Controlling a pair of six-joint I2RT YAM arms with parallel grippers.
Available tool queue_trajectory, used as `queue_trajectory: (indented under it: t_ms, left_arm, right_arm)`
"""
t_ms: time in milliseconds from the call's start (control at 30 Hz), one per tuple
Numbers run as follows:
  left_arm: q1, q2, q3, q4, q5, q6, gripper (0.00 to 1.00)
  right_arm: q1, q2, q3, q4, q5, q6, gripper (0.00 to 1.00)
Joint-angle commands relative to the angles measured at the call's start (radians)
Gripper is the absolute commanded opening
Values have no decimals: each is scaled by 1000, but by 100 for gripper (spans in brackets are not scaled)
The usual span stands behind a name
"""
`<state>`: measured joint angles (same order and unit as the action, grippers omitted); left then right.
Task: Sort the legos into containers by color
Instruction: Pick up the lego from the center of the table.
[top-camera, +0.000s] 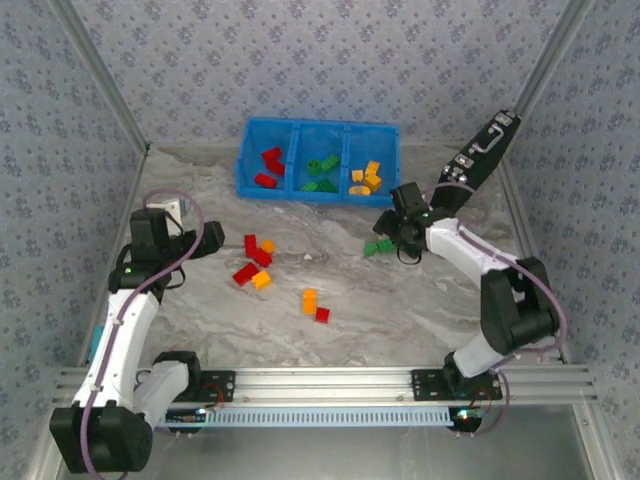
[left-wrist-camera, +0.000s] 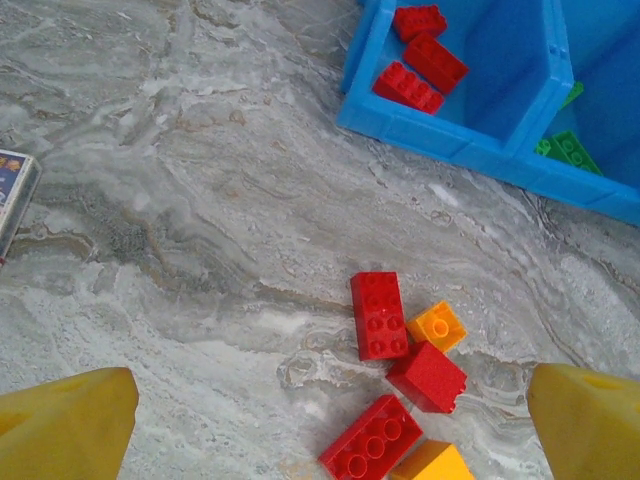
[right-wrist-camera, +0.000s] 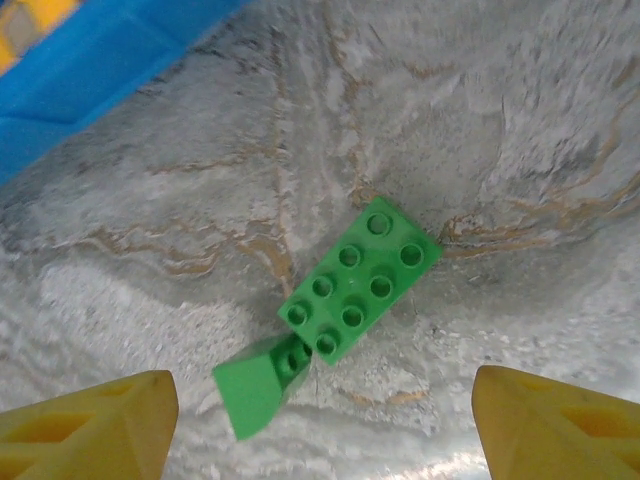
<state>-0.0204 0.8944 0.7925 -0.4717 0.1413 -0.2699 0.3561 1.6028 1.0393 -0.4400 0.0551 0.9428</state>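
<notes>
My right gripper needs to turn to match the long studded brick (right-wrist-camera: 360, 280), which lies slantwise between the open fingers, and then lower around the brick's long sides.
The blue three-compartment bin (top-camera: 310, 194) stands at the back, with red legos (top-camera: 268, 165) on the left, green (top-camera: 322, 172) in the middle and orange (top-camera: 366, 179) on the right. My right gripper (top-camera: 405, 228) hangs open just above two loose green legos (top-camera: 378, 246): a long studded brick (right-wrist-camera: 360, 280) and a small sloped piece (right-wrist-camera: 255, 395), both lying between its fingers (right-wrist-camera: 90, 425). My left gripper (left-wrist-camera: 330, 430) is open over a cluster of red and orange legos (top-camera: 255, 260), among them a red brick (left-wrist-camera: 378, 315) and an orange one (left-wrist-camera: 437, 326). The bin's corner (left-wrist-camera: 440, 130) lies beyond.
An orange and red pair (top-camera: 313, 303) lies mid-table. A black latched case (top-camera: 480, 155) leans at the back right. A small printed card (left-wrist-camera: 15, 195) rests near the left arm. Patterned walls close three sides, with a metal rail (top-camera: 320, 380) at the front.
</notes>
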Motion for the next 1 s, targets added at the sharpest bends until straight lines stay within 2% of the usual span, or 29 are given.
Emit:
queue_trajectory:
  t_ms: [0, 167, 467, 833, 967]
  left_arm:
    - [-16, -22, 13, -9, -27, 33, 100]
    - [-29, -32, 13, -25, -52, 46, 100]
    - [-36, -25, 11, -31, -66, 55, 100]
    - [-23, -17, 14, -33, -66, 57, 100]
    - [-20, -13, 13, -31, -63, 56, 100]
  right_arm:
    - [-4, 87, 50, 16, -58, 114, 80]
    - [-9, 164, 80, -3, -40, 184, 80]
    - [-40, 228, 105, -4, -21, 201, 78]
    - [-77, 324, 192, -57, -5, 139, 63]
    - [-79, 356, 226, -71, 28, 63, 53]
